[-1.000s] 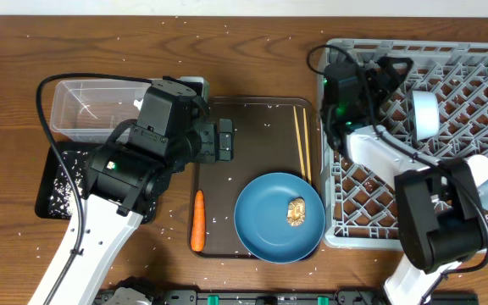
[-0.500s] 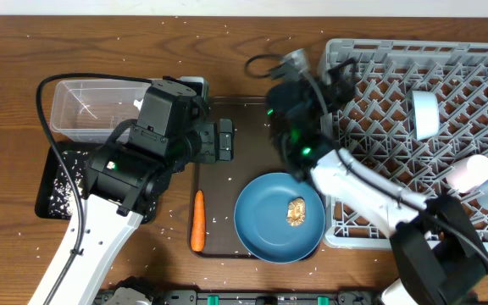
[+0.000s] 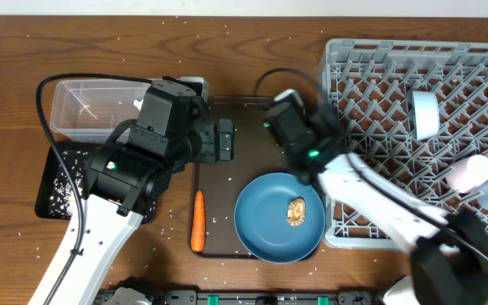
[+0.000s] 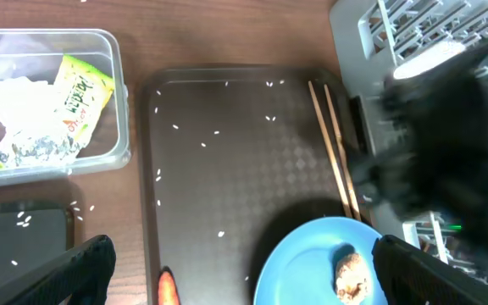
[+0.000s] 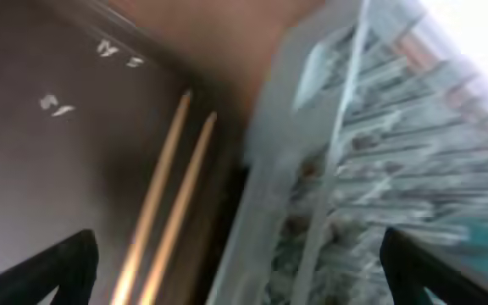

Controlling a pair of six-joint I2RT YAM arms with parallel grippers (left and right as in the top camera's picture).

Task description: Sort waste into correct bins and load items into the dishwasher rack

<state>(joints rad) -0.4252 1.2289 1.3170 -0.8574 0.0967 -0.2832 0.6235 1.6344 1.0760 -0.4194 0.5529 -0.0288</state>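
I will next move my left gripper down and back onto the blue plate's rim facing the carrot, because the open tray between them leaves room for a finger.
The blue plate [image 3: 269, 227] lies on the brown tray with the brown food lump [image 3: 296, 212] on it. At the tray's left edge is the orange carrot [image 3: 198, 220]. The chopsticks [image 4: 333, 152] run along its right side. My left gripper [image 4: 244, 280] hangs open above the tray, straddling the carrot tip [image 4: 168, 290] and the plate [image 4: 312, 263]. My right gripper [image 5: 244, 280] is open and blurred over the chopsticks [image 5: 163, 212] and the grey rack's wall [image 5: 312, 169]. The clear tub [image 4: 121, 102] holds the crumpled wrapper [image 4: 7, 110] and the yellow-green packet [image 4: 83, 93].
The brown serving tray [image 3: 252, 161] sits mid-table with rice grains scattered on it. The black tray [image 3: 53, 191], speckled with rice, lies front left under my left arm. In the grey rack [image 3: 379, 85] lie a pale-blue cup [image 3: 424, 114] and two more cups [image 3: 473, 172] at the right.
My right arm has swung left out of the rack to the tray's right edge by the chopsticks. The left arm has not moved.
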